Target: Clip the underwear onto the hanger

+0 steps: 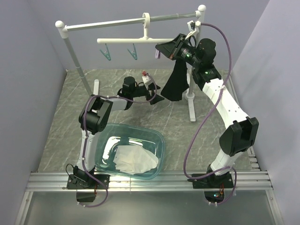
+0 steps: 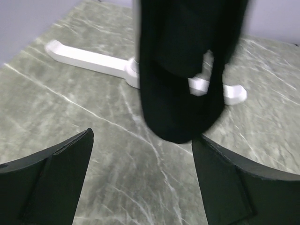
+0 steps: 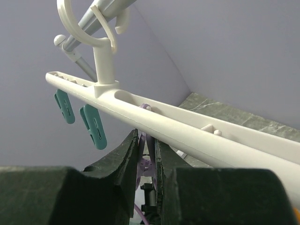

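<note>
My left gripper should next move toward the underwear's lower end and then close on its lowest edge [image 1: 169,97] [image 2: 178,133].
The white hanger [image 1: 136,41] hangs by its hook from the rack rail. Two teal pegs [image 1: 106,52] hang on its left half. My right gripper [image 1: 159,50] is shut on the purple peg [image 3: 147,159] under the hanger bar [image 3: 187,131]; the teal pegs [image 3: 93,126] show to the left. The black underwear [image 1: 177,84] hangs straight down below the right gripper; what holds its top is hidden. My left gripper [image 1: 157,99] is open at the underwear's lower end. In the left wrist view the underwear [image 2: 180,84] hangs just beyond the open gripper [image 2: 143,140], touching neither finger. The orange peg just shows at the lower right edge of the right wrist view.
The tall rack has a metal rail [image 1: 108,23] and a right post [image 1: 192,101] just behind the underwear; its white foot [image 2: 93,58] lies on the marble table. A teal basin [image 1: 159,140] with a white cloth [image 1: 133,159] sits near the left arm's base.
</note>
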Controlling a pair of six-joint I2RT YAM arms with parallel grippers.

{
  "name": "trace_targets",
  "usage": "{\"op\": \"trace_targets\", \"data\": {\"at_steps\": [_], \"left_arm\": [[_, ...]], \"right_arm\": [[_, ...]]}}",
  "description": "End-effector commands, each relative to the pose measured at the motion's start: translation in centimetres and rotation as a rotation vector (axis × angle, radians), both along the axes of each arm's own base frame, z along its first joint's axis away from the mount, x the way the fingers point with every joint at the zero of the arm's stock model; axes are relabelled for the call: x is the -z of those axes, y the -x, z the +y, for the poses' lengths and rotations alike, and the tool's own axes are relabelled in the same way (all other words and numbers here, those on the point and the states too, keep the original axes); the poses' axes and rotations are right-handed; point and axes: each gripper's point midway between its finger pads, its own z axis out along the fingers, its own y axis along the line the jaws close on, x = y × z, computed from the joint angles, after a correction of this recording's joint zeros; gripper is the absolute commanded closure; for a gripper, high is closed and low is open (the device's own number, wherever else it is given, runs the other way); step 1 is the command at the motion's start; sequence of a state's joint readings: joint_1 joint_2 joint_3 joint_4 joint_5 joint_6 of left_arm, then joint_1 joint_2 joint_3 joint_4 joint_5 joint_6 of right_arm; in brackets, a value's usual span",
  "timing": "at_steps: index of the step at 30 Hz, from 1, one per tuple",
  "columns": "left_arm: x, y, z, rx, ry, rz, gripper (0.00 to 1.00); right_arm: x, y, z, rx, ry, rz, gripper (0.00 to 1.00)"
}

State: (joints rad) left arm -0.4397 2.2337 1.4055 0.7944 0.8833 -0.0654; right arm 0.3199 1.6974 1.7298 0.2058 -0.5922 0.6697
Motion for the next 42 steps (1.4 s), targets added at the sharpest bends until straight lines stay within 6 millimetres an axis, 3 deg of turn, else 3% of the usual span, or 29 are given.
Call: {"op": "trace_targets", "data": {"at_steps": [1,5,18,24,31,42], "left_arm": [[-0.8,1.0,-0.3,0.096,0.003,-0.019,0.09],[-0.4,1.3,-0.2,0.113,-0.024,-0.009,0.1],[0.1,-3.3,-0.8,0.002,-0.059,0.005,0.1],[0.6,-3.4,-0.8,0.008,-0.086,0.025,0.1],[-0.2,-1.5,-0.7,0.115,-0.038,0.003,0.12],[-0.3,-3.5,-1.9,0.111,-0.007,0.037,0.18]], "right_arm": [[-4.9,1.9,-0.6,-0.014,-0.064,-0.174,1.0],[-4.0,1.7,-0.7,-0.009,-0.053,-0.17,1.0],[-3.6,1.5,-0.9,-0.004,-0.058,-0.171,1.0],[-3.7,1.3,-0.8,0.002,-0.073,-0.172,1.0],[-4.0,1.1,-0.9,0.012,-0.074,-0.178,1.0],[-3.7,1.1,-1.0,0.016,-0.068,-0.174,1.0]]}}
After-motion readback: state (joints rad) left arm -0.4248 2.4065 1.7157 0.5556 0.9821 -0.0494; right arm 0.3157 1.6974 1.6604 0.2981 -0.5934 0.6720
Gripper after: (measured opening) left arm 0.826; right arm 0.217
